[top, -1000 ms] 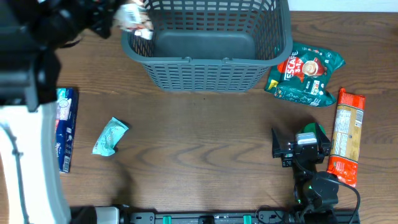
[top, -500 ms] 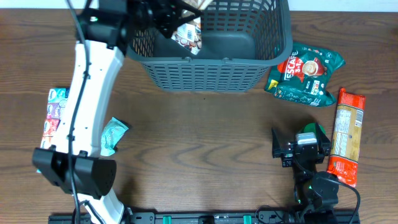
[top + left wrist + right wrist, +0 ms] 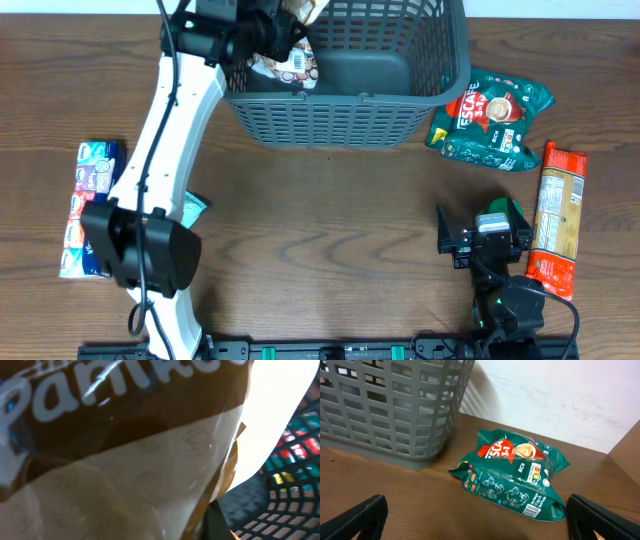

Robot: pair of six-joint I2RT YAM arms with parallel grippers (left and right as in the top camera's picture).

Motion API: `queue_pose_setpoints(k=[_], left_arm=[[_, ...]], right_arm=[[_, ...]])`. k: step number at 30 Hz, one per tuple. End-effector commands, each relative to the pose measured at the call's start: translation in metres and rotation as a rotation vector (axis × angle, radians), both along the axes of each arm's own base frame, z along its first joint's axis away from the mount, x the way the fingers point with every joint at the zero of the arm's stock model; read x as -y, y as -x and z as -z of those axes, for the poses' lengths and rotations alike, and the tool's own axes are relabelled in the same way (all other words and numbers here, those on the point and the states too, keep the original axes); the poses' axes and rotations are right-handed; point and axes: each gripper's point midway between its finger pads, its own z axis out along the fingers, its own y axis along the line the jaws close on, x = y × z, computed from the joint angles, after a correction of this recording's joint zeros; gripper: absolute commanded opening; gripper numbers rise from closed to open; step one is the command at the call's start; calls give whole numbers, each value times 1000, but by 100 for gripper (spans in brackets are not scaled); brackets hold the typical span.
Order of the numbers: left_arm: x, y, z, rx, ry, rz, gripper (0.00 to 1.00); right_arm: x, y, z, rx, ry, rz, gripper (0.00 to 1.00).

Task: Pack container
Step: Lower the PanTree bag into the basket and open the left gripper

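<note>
My left gripper lowers the brown and cream packet [image 3: 287, 66] toward the basket's bottom next and releases it there, since that bottom lies open below the fingers.
The container [image 3: 345, 115] is a dark grey lattice basket at the table's far middle. My left gripper [image 3: 268, 32] reaches over its left rim, shut on a brown and cream packet [image 3: 287, 66] that hangs inside the left end. In the left wrist view that packet [image 3: 125, 460] fills nearly the whole frame, with basket lattice [image 3: 292, 497] behind it. My right gripper [image 3: 482, 238] rests open near the front right. Its wrist view shows the gripper [image 3: 479, 521] with bare table between the fingers, facing a green coffee packet [image 3: 512, 477] and the container wall [image 3: 390, 405].
A green coffee packet [image 3: 492, 118] lies right of the basket. An orange packet [image 3: 556, 220] lies along the right edge. A blue packet [image 3: 88, 205] is at the far left, and a small teal packet [image 3: 194, 208] shows beside the left arm.
The left gripper has carried the brown packet from outside the basket's left rim to over and into its left end. The right arm has not moved.
</note>
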Motion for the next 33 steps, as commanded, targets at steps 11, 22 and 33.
queue_pose_setpoints(k=[11,22,33], left_arm=[[-12,-3,60,-184,-24,-117,6],[-14,-4,60,-179,-36,-125,80],[-14,-5,32,-104,-26,-113,81]], right_arm=[[0,0,1,1,-16,4,99],[0,0,1,1,-16,4,99],[0,0,1,1,-16,4,99]])
